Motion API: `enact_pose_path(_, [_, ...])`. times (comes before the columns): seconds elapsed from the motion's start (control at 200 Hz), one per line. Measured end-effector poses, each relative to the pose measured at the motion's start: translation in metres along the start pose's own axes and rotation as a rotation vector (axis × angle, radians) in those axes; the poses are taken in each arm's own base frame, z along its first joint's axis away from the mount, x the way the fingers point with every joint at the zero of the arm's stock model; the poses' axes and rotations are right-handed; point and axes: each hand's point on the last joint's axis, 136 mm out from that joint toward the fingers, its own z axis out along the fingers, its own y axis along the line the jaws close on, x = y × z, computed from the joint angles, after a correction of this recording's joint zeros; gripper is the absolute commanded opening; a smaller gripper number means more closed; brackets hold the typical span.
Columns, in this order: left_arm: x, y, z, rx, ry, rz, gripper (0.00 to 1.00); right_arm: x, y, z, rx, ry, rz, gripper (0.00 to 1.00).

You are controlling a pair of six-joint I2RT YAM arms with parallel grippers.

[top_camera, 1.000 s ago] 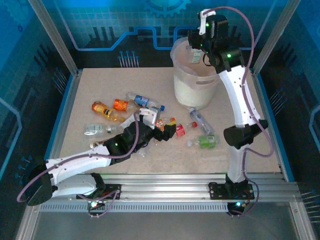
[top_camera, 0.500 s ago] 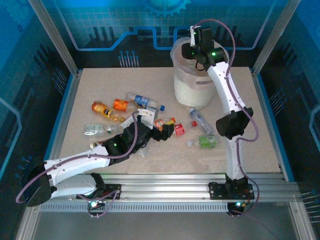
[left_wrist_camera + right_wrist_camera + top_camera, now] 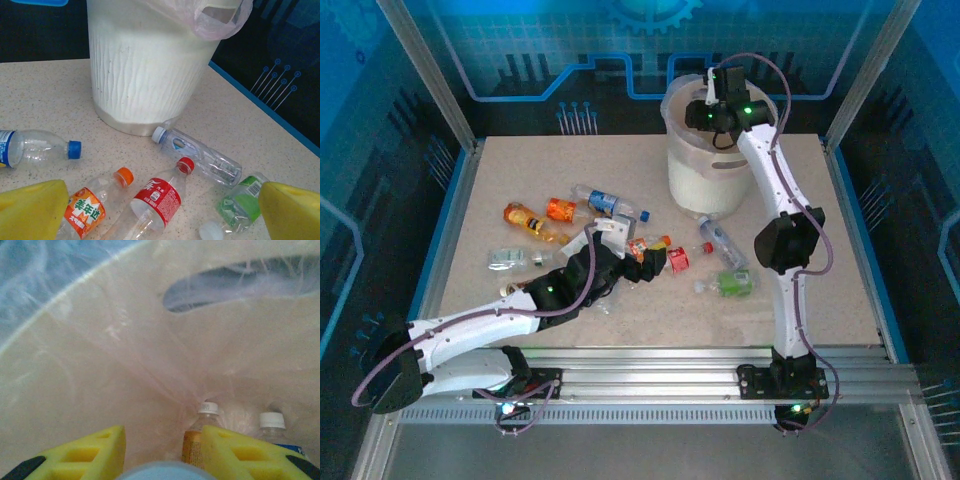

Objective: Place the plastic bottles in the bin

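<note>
The right gripper spreads its yellow fingers and releases the plastic bottle above the white-capped bottles next, because the gripper already reaches below the bin's rim.
The white bin [image 3: 705, 180] stands at the back of the table, lined with a thin bag. My right gripper [image 3: 705, 112] reaches inside it, its yellow fingers [image 3: 85, 452] shut on a plastic bottle whose pale blue cap [image 3: 157, 471] shows between them. Two white-capped bottles [image 3: 197, 432] stand at the bin's bottom. My left gripper [image 3: 645, 262] hangs open, well above the table. In the left wrist view, a red-label bottle [image 3: 157, 197] lies between its fingers, untouched. An orange-label bottle [image 3: 87, 212], a clear bottle [image 3: 200, 155] and a green-label bottle [image 3: 235, 207] lie around it.
More bottles lie on the table's left half: an orange one [image 3: 560, 209], a blue-label one [image 3: 605, 201], a yellow-orange one [image 3: 525, 218] and a clear one [image 3: 510, 259]. The bin [image 3: 145, 75] rises just behind the bottles in the left wrist view.
My right gripper has come down from above the rim and tipped into the bin. My left gripper has edged slightly left, away from the red-label bottle.
</note>
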Motion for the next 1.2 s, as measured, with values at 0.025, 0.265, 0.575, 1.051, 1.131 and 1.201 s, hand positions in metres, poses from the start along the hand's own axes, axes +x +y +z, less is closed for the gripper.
enact_pose_path(0.025, [0.000,0.001,0.000,-0.003,0.001,-0.001,0.99,0.002,-0.001,0.002,0.001,0.006,0.005,0.29])
enact_pose_path(0.265, [0.008,0.015,0.001,-0.064,0.029,-0.032,0.99,0.021,-0.012,0.026,0.001,0.068,0.036,0.50])
enact_pose_path(0.575, [0.026,0.039,0.000,-0.179,0.114,-0.041,0.99,0.029,-0.023,0.029,0.003,0.102,0.052,0.83])
enact_pose_path(1.051, [0.075,0.074,-0.020,-0.318,0.342,-0.001,0.99,-0.011,-0.009,-0.035,-0.012,0.000,0.005,1.00])
enact_pose_path(1.131, [0.083,0.077,-0.024,-0.334,0.376,-0.009,0.99,-0.023,-0.006,-0.057,-0.013,-0.038,-0.003,1.00])
enact_pose_path(1.201, [0.091,0.079,-0.027,-0.342,0.409,-0.024,0.99,-0.030,-0.004,-0.074,-0.011,-0.060,-0.008,1.00])
